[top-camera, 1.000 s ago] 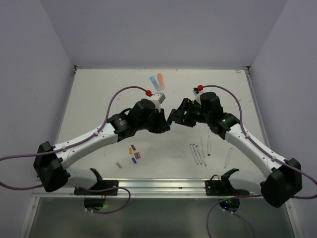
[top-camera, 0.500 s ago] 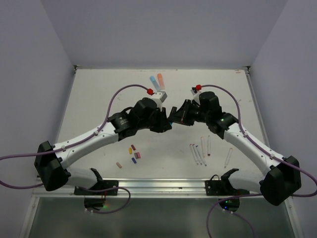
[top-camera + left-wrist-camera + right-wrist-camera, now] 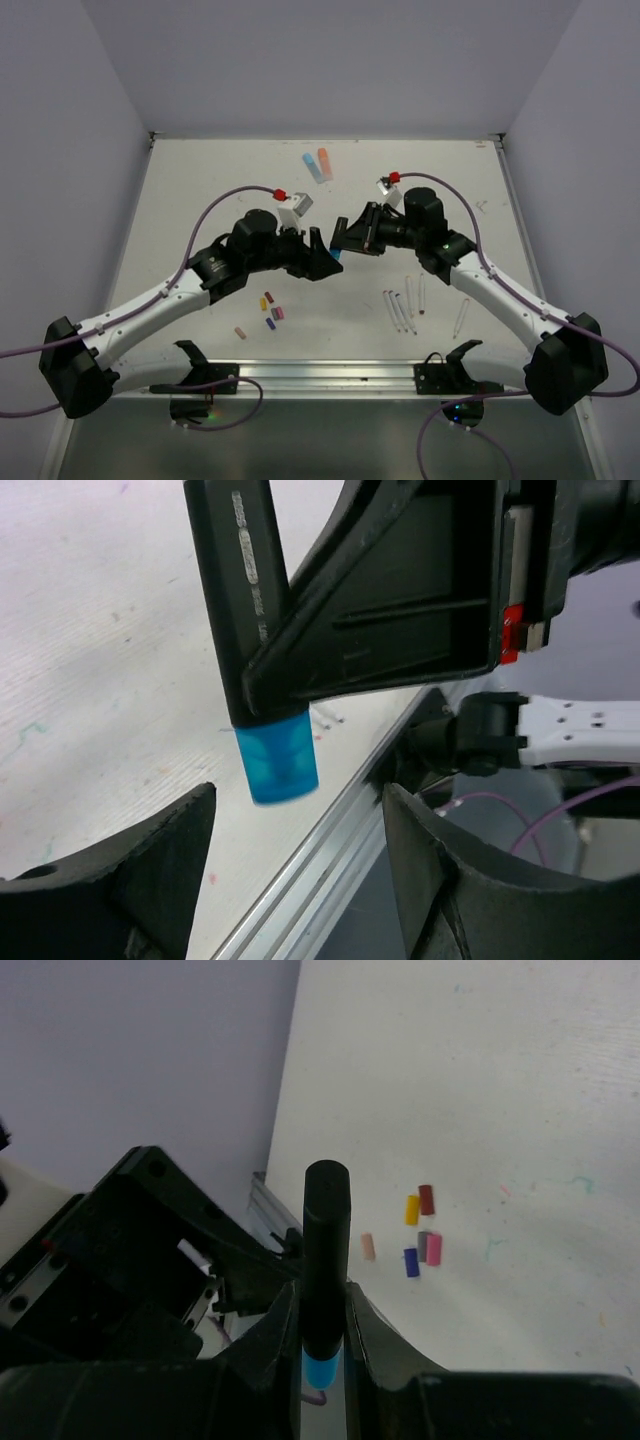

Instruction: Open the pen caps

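I will next ease my left gripper's open fingers in around the blue cap (image 3: pixel 280 762) and close them on its sides, because the cap sticks out below the fingers of my right gripper.
A thick black marker (image 3: pixel 325 1230) sits squeezed between my right gripper's (image 3: pixel 323 1300) two fingers, which are shut on its barrel. Its chunky blue cap (image 3: pixel 280 762) is on the end, pointing down toward the table. In the left wrist view the cap hangs just above and between my left gripper's (image 3: pixel 300 880) fingers, which stand wide open and apart from it. In the top view both grippers meet over the table's middle, left gripper (image 3: pixel 320 258) and right gripper (image 3: pixel 340 238). Several tiny coloured pen caps (image 3: pixel 420 1235) lie loose on the table.
Blue and salmon markers (image 3: pixel 318 163) lie at the back of the table. Several thin white pens (image 3: pixel 403 302) lie at the front right, one more (image 3: pixel 461 318) further right. The small caps (image 3: pixel 268 306) lie at the front left. A metal rail (image 3: pixel 330 375) runs along the near edge.
My right gripper has shut on the black marker. My left gripper has opened, let go of it, and drawn back to the left with its arm.
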You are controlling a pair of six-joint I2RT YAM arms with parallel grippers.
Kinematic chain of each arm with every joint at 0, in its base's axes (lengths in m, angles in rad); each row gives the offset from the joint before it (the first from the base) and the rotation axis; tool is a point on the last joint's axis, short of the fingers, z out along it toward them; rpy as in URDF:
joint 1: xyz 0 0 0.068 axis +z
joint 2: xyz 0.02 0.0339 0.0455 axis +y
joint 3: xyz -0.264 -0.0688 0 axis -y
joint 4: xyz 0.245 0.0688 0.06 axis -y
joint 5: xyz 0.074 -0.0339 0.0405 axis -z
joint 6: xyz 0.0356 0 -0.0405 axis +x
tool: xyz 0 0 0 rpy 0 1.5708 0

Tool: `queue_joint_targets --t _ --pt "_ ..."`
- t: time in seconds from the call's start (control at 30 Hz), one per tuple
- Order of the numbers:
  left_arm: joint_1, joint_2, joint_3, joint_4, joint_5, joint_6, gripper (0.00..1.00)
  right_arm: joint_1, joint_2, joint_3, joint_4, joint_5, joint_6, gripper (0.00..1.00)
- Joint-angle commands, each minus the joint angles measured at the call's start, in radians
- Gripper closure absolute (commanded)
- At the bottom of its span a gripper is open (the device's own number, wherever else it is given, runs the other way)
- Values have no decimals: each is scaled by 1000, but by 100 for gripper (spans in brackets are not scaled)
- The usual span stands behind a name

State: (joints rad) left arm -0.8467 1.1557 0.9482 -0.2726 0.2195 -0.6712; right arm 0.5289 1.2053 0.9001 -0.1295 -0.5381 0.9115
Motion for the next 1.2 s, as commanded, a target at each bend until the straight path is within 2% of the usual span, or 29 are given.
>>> queue_joint_targets --t 0.0,0.1,0.27,0.37,0.4,0.47,0.57,0.6,0.63,0.7,0.83,0.87,1.07,1.17 --pt "105 -71 -139 335 295 -66 30 -3 -35 -58 250 -158 87 100" --pt "115 -53 -134 365 372 -65 33 -3 -39 -82 315 -198 122 100" --pt "115 -45 -150 427 391 -106 44 -3 -59 -115 372 -223 156 100" --pt "117 -34 -155 452 414 -126 56 -3 -75 -135 375 -215 168 100" --pt "117 -33 -160 463 429 -133 65 -3 -85 -139 372 -204 167 100" --pt "117 -37 -170 489 446 -149 74 -3 -93 -148 375 -195 170 100" --pt "117 -45 -193 531 466 -177 82 -3 -95 -151 393 -184 176 100" --pt "118 -42 -204 561 501 -192 95 -3 -93 -156 410 -186 185 100" --pt "118 -42 -218 596 521 -212 100 -3 -90 -161 430 -194 193 100" --pt "120 -45 -261 711 572 -278 100 -3 -90 -176 507 -204 214 100" --pt "123 -51 -353 1095 656 -474 100 -3 -96 -219 707 -238 282 100" --pt "123 -51 -365 1136 667 -493 100 -3 -101 -219 729 -231 286 100" --pt "121 -82 -393 1153 690 -478 100 -20 -135 -219 737 -128 291 100" --pt "123 -109 -394 1042 660 -414 100 -62 -133 -217 745 -74 317 100"
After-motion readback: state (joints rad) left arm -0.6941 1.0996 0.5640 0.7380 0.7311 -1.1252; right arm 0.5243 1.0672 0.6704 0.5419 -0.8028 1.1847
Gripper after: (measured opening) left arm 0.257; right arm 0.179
